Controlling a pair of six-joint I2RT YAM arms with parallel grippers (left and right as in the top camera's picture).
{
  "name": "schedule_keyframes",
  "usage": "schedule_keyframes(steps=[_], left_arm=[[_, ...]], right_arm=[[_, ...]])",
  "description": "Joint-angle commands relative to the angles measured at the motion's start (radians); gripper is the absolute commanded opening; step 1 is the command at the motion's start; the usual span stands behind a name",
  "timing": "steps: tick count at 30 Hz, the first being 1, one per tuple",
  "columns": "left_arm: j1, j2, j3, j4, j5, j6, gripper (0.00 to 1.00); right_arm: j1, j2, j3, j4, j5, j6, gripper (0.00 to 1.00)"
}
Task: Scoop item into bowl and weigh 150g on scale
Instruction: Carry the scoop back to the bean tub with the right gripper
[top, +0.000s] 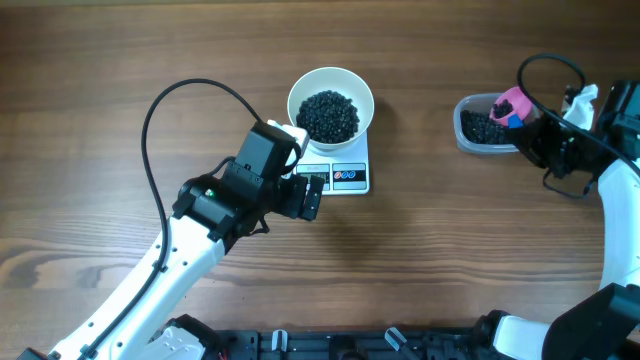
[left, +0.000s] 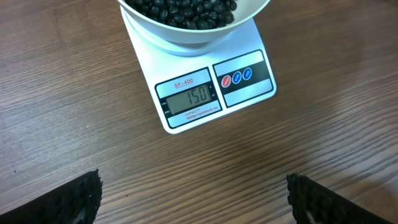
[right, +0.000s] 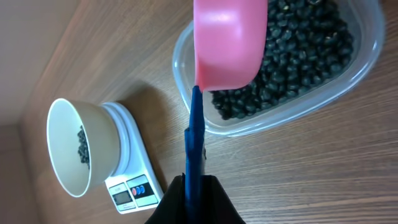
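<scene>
The right gripper moves down toward the beads in the clear tub next and releases the scoop's blue handle, since the scale already shows the asked amount.
The white bowl stands on the small white scale and holds a heap of black beads. In the left wrist view the scale's display reads 150. My left gripper hangs open just in front of the scale with only bare table between its fingers. At the right, my right gripper is shut on the blue handle of a pink scoop. The scoop sits over a clear tub of more beads.
The clear tub sits at the table's far right, a hand's width from the scale. A black cable loops over the table left of the bowl. Black fixtures run along the front edge.
</scene>
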Motion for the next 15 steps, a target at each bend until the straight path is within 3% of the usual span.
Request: schedule_keyframes(steps=[1,15], left_arm=[[0.008,0.0,-0.01,0.003,0.008,0.013,1.0],[0.008,0.0,-0.01,0.003,0.008,0.013,1.0]], right_arm=[[-0.001,-0.009,0.013,0.0,0.019,-0.02,0.04],[0.026,0.144,0.012,0.0,0.051,0.085,0.04]])
